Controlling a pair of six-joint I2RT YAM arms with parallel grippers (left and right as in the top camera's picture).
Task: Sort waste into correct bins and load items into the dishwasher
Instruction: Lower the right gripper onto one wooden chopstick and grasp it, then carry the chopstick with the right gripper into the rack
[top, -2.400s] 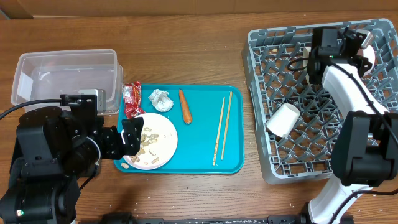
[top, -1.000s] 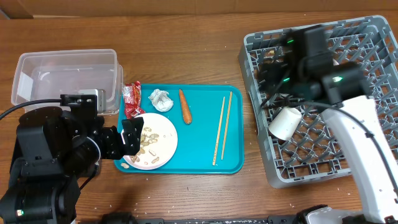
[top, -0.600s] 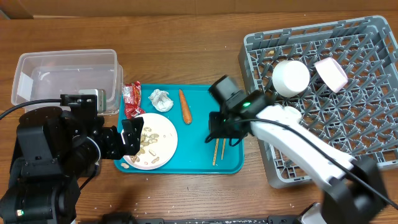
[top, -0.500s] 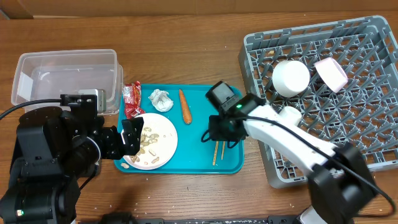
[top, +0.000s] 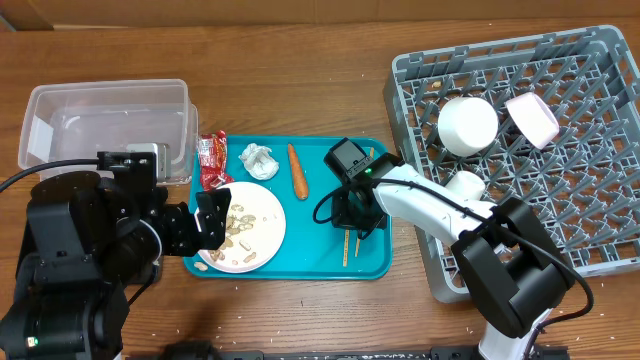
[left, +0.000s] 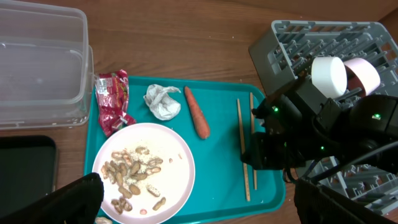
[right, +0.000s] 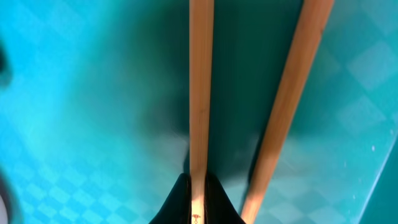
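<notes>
I need to lift the chopstick over to the rack's empty part beside the white cup, to my right gripper's right in the overhead view, then lower and release it.
My right gripper is down on the teal tray, shut on one wooden chopstick of the pair; the second chopstick lies beside it. My left gripper is open and empty above the white plate, which holds beige food scraps. The red wrapper, white tissue and carrot lie on the tray. The clear tub stands at the far left. The grey dish rack holds a white cup and a pinkish bowl.
In the left wrist view the black tray lies left of the teal tray, below the clear tub; in the overhead view my left arm hides it. The right arm reaches from the rack across the tray's right edge.
My right arm left the dish rack, leaving the cup and pinkish bowl at its back, and came down onto the chopsticks on the teal tray. The left arm has not moved.
</notes>
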